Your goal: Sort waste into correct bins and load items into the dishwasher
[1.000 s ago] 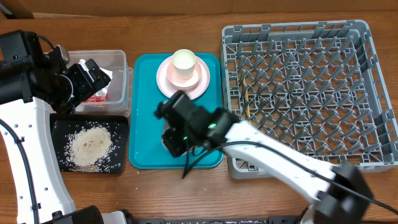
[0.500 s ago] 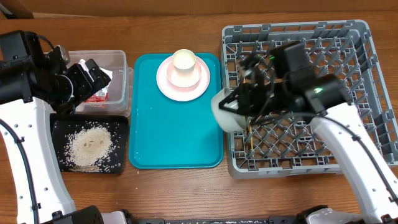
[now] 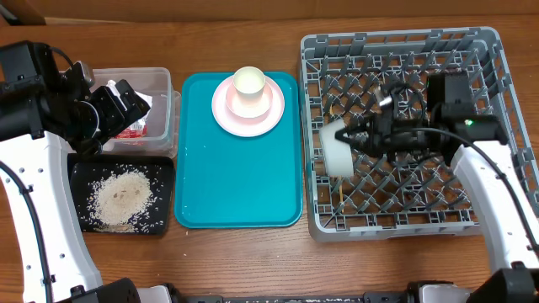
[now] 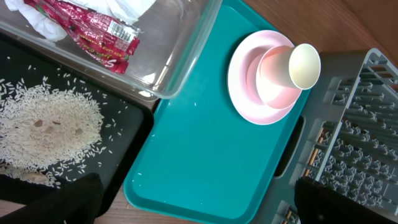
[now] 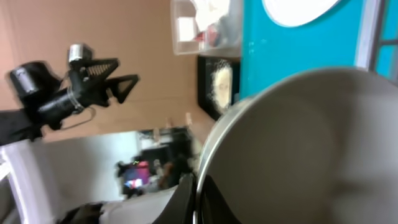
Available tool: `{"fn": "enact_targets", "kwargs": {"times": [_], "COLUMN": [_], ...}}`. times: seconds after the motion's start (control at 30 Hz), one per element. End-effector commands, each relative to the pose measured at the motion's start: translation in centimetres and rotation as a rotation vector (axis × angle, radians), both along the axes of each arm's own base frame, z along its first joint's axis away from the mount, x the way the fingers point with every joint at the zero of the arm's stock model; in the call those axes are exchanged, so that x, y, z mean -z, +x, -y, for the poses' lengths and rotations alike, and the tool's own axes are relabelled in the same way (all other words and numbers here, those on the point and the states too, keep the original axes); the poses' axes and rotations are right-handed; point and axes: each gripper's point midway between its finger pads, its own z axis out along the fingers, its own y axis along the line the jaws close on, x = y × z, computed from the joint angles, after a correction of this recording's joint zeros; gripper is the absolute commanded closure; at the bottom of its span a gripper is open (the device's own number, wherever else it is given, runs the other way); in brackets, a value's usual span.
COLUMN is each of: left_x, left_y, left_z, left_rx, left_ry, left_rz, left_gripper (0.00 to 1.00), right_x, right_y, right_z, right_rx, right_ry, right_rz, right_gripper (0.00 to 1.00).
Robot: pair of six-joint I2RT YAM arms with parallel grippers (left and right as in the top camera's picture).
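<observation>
The bowl is still above the pegs beside the rack's tray side, so the robot's right gripper will next go down and pull back to let go of the bowl's rim at those pegs.
My right gripper is shut on the rim of the white bowl, which hangs tipped on its side over the left part of the grey dish rack. In the right wrist view the bowl fills the lower right of the frame, its rim pinched by my right gripper. The cream cup stands in the pink bowl on the pink plate. My left gripper hangs open above the clear tub and black tray. Wooden chopsticks lie in the rack.
The teal tray lies between the bins and the rack. The tub holds the red wrapper and white napkin. Rice is spread in the black tray. Upright pegs cover the rack floor.
My right arm has carried the white bowl from the teal tray rightward, over the rack's left side. The left arm has not moved.
</observation>
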Motion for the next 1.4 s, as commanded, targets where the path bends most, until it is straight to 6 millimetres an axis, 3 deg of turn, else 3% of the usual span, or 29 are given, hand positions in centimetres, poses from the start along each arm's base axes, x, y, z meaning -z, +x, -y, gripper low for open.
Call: {"fn": "enact_targets", "kwargs": {"times": [0.0,0.33,0.57,0.93,1.13,1.37], "left_x": [-0.8,-0.8,-0.8,-0.8,-0.8,-0.8], "left_y": [-0.1,-0.1,-0.1,-0.1,-0.1,-0.1], "left_z": [-0.1,-0.1,-0.1,-0.1,-0.1,-0.1], "left_rx": [0.017,0.017,0.017,0.017,0.017,0.017], "left_ry": [0.023,0.023,0.024,0.023,0.023,0.023], "left_rz": [0.026,0.026,0.027,0.026,0.026,0.026], "left_gripper": [0.0,0.0,0.0,0.0,0.0,0.0], "right_x": [-1.3,2.6,3.6,7.5,8.7,9.7], "right_y": [-2.3,-3.5,-3.3,-2.0,-1.3,-0.6], "right_z": [-0.4,0.1,0.3,1.8,3.3,5.0], "right_rx": [-0.081,-0.058,-0.052,0.028,0.059,0.1], "right_ry": [0.216,0.202,0.153,-0.091,-0.175,-0.249], "right_rz": [-0.003,-0.036,0.006,0.007,0.048,0.075], "right_gripper": [0.96,0.96,0.96,0.96,0.95,0.87]}}
